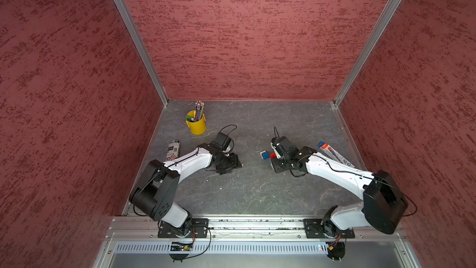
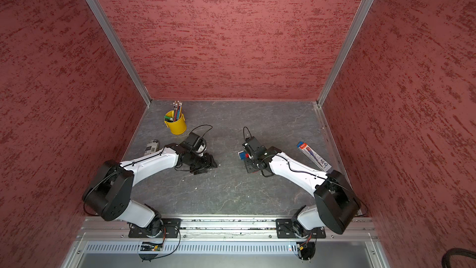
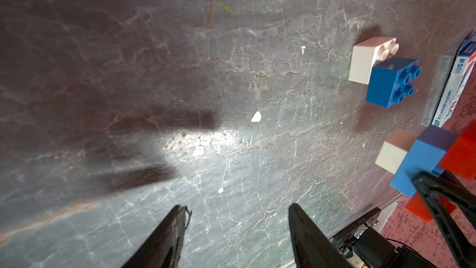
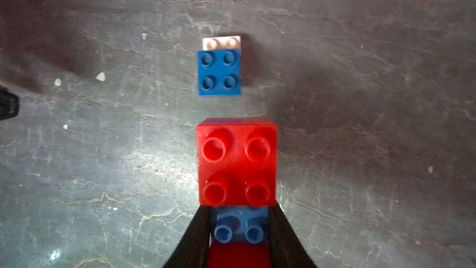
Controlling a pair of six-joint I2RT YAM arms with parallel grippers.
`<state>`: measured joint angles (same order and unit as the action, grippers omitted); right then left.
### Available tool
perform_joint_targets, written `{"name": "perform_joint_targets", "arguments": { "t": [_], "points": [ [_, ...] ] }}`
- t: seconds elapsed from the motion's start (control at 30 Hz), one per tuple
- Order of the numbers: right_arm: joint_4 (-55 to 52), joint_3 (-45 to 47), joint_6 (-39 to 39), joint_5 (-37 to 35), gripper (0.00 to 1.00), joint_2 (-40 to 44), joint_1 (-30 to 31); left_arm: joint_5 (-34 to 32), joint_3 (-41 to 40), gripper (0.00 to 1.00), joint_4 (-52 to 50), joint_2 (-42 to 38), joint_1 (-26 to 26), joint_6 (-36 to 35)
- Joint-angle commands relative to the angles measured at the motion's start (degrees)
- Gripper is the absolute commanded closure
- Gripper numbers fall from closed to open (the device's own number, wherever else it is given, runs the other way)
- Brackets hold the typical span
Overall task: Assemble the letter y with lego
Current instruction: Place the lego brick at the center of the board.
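Note:
I need to edge my right gripper away from the nearby blue square brick next, then lower it to the bare tabletop below and release the long blue brick (image 4: 238, 225).
My right gripper (image 4: 238, 215) is shut on a long blue brick (image 4: 238, 225) just above the table. A red brick (image 4: 236, 162) sits on its far end and another red brick (image 4: 238, 255) on its near end. In the left wrist view a white brick (image 3: 391, 154) is joined under the blue one (image 3: 422, 161). Just left of this piece, a blue square brick (image 4: 219, 73) lies on the table, stacked half over a white brick (image 4: 221, 42); both top views show the pair (image 1: 263, 154) (image 2: 241, 154). My left gripper (image 3: 237, 207) stands open and empty over bare table, well left of the bricks.
A yellow pencil cup (image 1: 196, 123) stands at the back left, with a can (image 1: 173, 149) lying near the left wall. A pen box (image 1: 334, 154) lies by the right wall behind my right arm. Small white crumbs (image 3: 256, 117) dot the grey table.

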<state>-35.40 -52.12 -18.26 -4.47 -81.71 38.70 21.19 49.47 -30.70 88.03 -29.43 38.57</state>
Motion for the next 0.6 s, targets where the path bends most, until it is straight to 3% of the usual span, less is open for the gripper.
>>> {"name": "perform_joint_targets", "arguments": {
  "t": [0.0,0.4,0.57],
  "points": [
    [1.67,0.68,-2.74,-3.36,0.73,-0.57,-1.71,0.56,0.84,0.34,0.65,0.44,-0.29,-1.02],
    [3.5,-0.32,-1.95,-6.12,0.71,-6.5,-2.98,-0.51,-0.35,0.35,0.52,-0.58,-0.43,-0.62],
    [4.11,-0.05,-2.16,-5.89,0.65,-6.94,-3.03,-0.62,-0.52,0.35,0.54,-0.61,-0.4,-0.82]
  ]
}}
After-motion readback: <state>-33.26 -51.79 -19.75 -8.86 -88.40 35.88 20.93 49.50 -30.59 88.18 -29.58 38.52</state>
